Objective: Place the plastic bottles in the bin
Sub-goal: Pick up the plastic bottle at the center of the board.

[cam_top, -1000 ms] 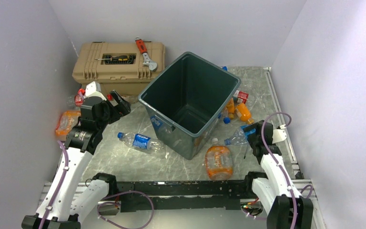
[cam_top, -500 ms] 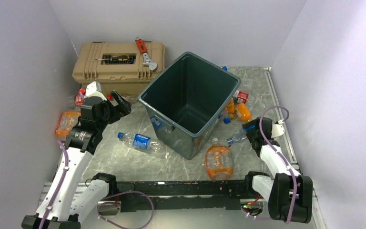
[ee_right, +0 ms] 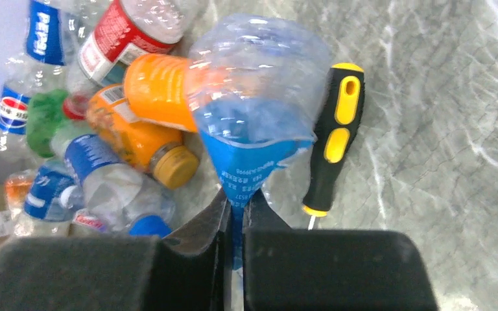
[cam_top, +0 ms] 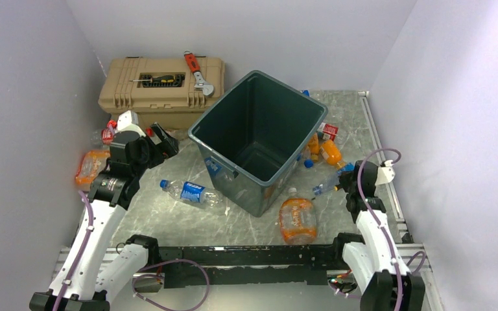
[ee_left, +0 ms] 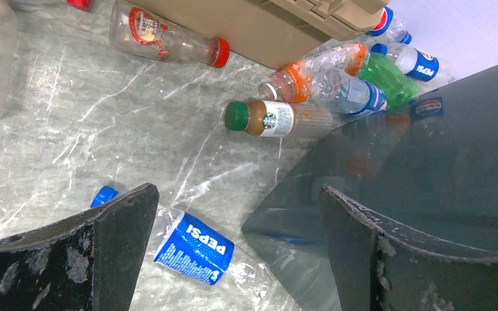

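My right gripper rises next, tilting level, toward my left gripper to hand over the bottle, since my left gripper is open and empty.
The dark green-grey bin (cam_top: 285,123) stands open in the middle of the table. My right gripper (cam_top: 347,182) is to its right, shut on a crushed clear bottle with a blue label (ee_right: 253,116), pinching the flattened label end between its jaws (ee_right: 235,207). More plastic bottles are piled behind it (ee_right: 142,139). My left gripper (cam_top: 162,144) hangs open left of the bin, above a Pepsi bottle (ee_left: 191,249) that lies on the table beside the bin wall (ee_left: 428,168). A crushed orange bottle (cam_top: 297,219) lies in front of the bin, and another orange one (cam_top: 92,167) sits at the far left.
A tan toolbox (cam_top: 162,87) stands at the back left with a red wrench (cam_top: 196,70) and a screwdriver (cam_top: 159,80) on it. A black and yellow screwdriver (ee_right: 337,136) lies beside the held bottle. Several bottles (ee_left: 324,84) lie between toolbox and bin. Walls close in on both sides.
My right gripper has shut on the blue-labelled bottle and drawn it a little to the right and back. The left arm has not moved.
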Available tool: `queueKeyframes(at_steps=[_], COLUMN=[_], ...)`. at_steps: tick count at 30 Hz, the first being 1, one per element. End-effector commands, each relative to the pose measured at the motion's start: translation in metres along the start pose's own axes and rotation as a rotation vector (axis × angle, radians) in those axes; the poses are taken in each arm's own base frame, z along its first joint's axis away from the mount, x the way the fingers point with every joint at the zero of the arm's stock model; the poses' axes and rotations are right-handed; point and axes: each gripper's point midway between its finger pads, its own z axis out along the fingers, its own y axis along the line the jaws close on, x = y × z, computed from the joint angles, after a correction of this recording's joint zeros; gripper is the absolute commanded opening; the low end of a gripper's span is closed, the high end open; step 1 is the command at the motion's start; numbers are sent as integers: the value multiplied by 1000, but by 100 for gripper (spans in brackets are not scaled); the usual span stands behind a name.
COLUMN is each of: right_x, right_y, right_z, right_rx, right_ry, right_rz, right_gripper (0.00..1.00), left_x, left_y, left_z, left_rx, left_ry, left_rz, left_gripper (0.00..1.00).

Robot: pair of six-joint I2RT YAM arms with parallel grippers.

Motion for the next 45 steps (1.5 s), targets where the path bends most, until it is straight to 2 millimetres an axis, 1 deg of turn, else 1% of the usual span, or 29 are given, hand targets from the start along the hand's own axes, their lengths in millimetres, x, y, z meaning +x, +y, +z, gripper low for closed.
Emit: queueKeyframes(at_steps=[1, 3, 6, 8, 10, 11, 13, 16, 18, 20, 21, 22, 24, 25, 26, 27, 28, 29, 30, 31, 32, 34, 36, 38, 40, 43, 45], right_x=[-32, -46, -63, -74, -90, -99, -123, -161, -181, -194, -198, -203, -207, -210, -207, -203, -191, -183, -176, -169, -164, -158, -157, -159, -162, -167, -169], right_y=[21, 28, 36, 41, 54, 60, 72, 87, 104, 126, 137, 147, 160, 169, 179, 190, 200, 207, 214, 221, 226, 231, 233, 236, 238, 243, 249], right_z=[-23, -35, -54, -70, -89, -100, -126, -172, -205, -240, -255, -275, -304, -325, -344, -367, -386, -402, -416, -426, -436, -454, -468, -478, -484, -491, -494], right_rx=[-47, -55, -69, -100, -165, -198, -240, -276, -354, -461, -516, -579, -697, -797, -907, -1047, -1190, -1306, -1408, -1496, -1575, -1721, -1817, -1882, -1932, -2009, -2037], right_ry=[-78, -117, -159, -198, -250, -276, -347, -451, -501, -520, -520, -531, -550, -580, -595, -609, -587, -557, -530, -460, -423, -355, -318, -302, -285, -257, -230], right_rz=[-5, 7, 29, 71, 112, 128, 144, 167, 161, 128, 104, 97, 90, 90, 75, 53, 23, 33, 17, 36, 35, 57, 81, 92, 115, 144, 139], right_gripper=[0, 0, 0, 0, 0, 0, 0, 0, 0, 0, 0, 0, 0, 0, 0, 0, 0, 0, 0, 0, 0, 0, 0, 0, 0, 0, 0], left_x=[-4, -4, -4, -4, -5, -6, -10, -32, -52, -74, -88, -98, -119, -128, -135, -141, -146, -152, -149, -154, -152, -146, -143, -141, -140, -137, -132], left_y=[-3, -2, -2, -2, -2, -1, -1, -14, -29, -50, -64, -76, -100, -112, -122, -133, -144, -158, -166, -180, -191, -209, -221, -227, -233, -239, -245], left_z=[0, 0, 0, 1, 2, 3, 1, -14, -28, -45, -59, -70, -96, -110, -122, -135, -148, -163, -170, -186, -197, -220, -237, -247, -252, -251, -243], left_rx=[9, 7, 1, -3, -6, -11, -26, -3, 51, 137, 196, 251, 357, 417, 473, 534, 604, 693, 759, 865, 958, 1140, 1279, 1372, 1441, 1519, 1541], left_ry=[-12, -18, -19, -16, -17, -19, -27, -76, -134, -188, -220, -240, -294, -317, -339, -357, -375, -406, -391, -416, -412, -388, -374, -351, -319, -269, -223], left_rz=[-6, -7, -11, -13, -15, -19, -47, -99, -129, -136, -130, -119, -109, -104, -102, -98, -96, -94, -98, -96, -92, -75, -72, -79, -81, -92, -94], left_gripper=[99, 99, 99, 99, 100, 98, 98, 99, 99, 99, 99, 99, 99, 99, 99, 99, 99, 99, 99, 99, 99, 99, 99, 99, 99, 99, 99])
